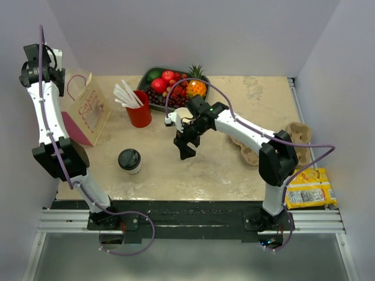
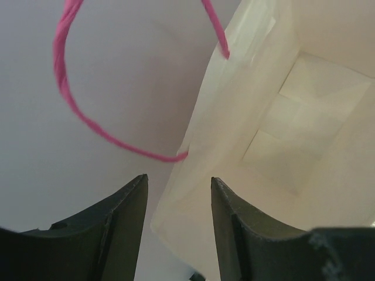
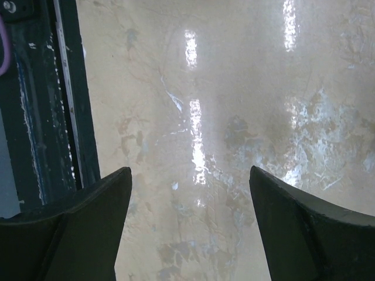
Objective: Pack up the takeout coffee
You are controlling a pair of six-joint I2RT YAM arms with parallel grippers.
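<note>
Next I need to advance my left gripper onto the pink handle near the bag's rim (image 2: 146, 154), since this strap lies just beyond its open fingertips, looping clear of the paper.
The takeout coffee (image 1: 129, 160), a white paper cup with a black lid, stands upright on the table's front left. Neither gripper touches it. My right gripper (image 1: 186, 149) hovers to its right, open and empty; the right wrist view shows only bare table between its fingertips (image 3: 190, 172). My left gripper (image 1: 58, 75) is raised at the back left, over the open paper bag (image 1: 88, 108). In the left wrist view it is open (image 2: 179, 178), with the bag's near rim (image 2: 193, 175) below the gap and the pink handle (image 2: 64, 99) beyond.
A red cup with white straws (image 1: 139, 110) stands right of the bag. A fruit tray (image 1: 153, 100) is at the back. A lidless white cup (image 1: 181, 113) sits partly behind my right arm. A cardboard cup carrier (image 1: 296, 143) and yellow packets (image 1: 310, 188) lie at the right.
</note>
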